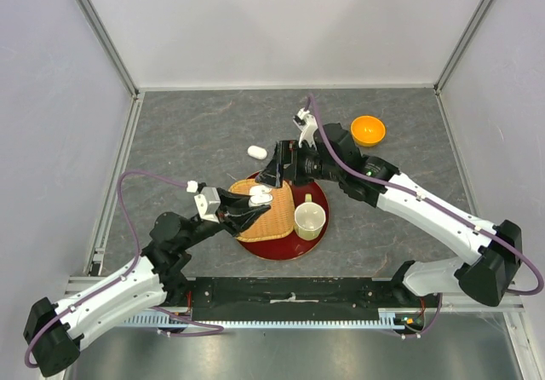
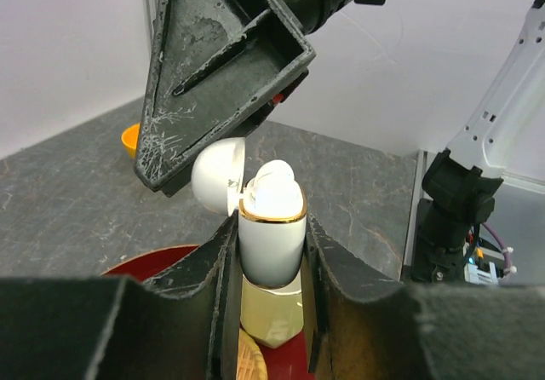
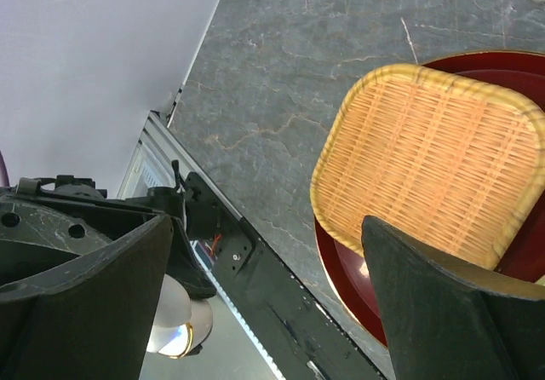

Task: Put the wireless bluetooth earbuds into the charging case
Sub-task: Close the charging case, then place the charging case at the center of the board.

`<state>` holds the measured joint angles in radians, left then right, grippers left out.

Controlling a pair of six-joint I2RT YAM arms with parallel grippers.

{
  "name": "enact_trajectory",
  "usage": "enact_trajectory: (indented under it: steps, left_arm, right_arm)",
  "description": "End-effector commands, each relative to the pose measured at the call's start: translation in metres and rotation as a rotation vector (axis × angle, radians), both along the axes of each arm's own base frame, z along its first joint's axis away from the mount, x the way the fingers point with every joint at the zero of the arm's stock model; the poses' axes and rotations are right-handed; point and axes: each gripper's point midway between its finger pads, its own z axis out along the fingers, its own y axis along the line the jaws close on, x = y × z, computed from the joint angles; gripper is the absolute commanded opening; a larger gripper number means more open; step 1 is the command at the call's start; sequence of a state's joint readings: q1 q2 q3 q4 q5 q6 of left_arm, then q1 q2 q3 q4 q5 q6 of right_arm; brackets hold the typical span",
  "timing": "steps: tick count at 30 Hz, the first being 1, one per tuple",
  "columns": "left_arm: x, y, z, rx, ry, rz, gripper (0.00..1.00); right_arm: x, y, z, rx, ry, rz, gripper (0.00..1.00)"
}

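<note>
I will move my left gripper outward and down to the bare tabletop [image 1: 240,161] beside the second white case next and release there, because earbuds are in the held case.
My left gripper [image 1: 249,203] [image 2: 269,227] is shut on a white charging case [image 2: 271,248] [image 1: 261,197] with a gold rim, held upright above the tray. The case's lid [image 2: 216,172] is swung open to the left. White rounded earbuds [image 2: 274,186] sit in the case's mouth. My right gripper [image 1: 275,174] [image 3: 266,227] hangs open just beyond and above the case, with nothing between its fingers; one scratched black finger [image 2: 221,65] fills the upper left of the left wrist view. In the right wrist view the case [image 3: 174,329] shows low left, beside that finger.
A wicker tray [image 1: 255,220] [image 3: 434,150] lies on a red plate [image 1: 317,194] [image 3: 353,282], with a cream cup [image 1: 309,220] on the plate's right side. A second white case [image 1: 256,152] lies on the table behind. An orange bowl [image 1: 368,129] stands at the back right.
</note>
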<state>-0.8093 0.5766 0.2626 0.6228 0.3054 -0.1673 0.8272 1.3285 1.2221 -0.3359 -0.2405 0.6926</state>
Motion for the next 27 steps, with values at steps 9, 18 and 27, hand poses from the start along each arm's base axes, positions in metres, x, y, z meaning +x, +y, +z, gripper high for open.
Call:
enact_trajectory:
  steps: [9,18,27]
  left_arm:
    - [0.014,0.007,0.027,-0.088,0.023,0.074,0.02]
    - [0.066,0.038,0.002,0.015,0.315,0.414,0.02]
    - [0.121,0.075,-0.032,0.024,0.599,0.495,0.02]
  right_arm:
    - [-0.024,-0.025,0.004,0.02,-0.053,0.009,0.98]
    - [0.01,-0.072,0.0,-0.072,-0.11,-0.312,0.98]
    - [0.008,-0.084,-0.013,-0.113,-0.09,-0.329,0.98]
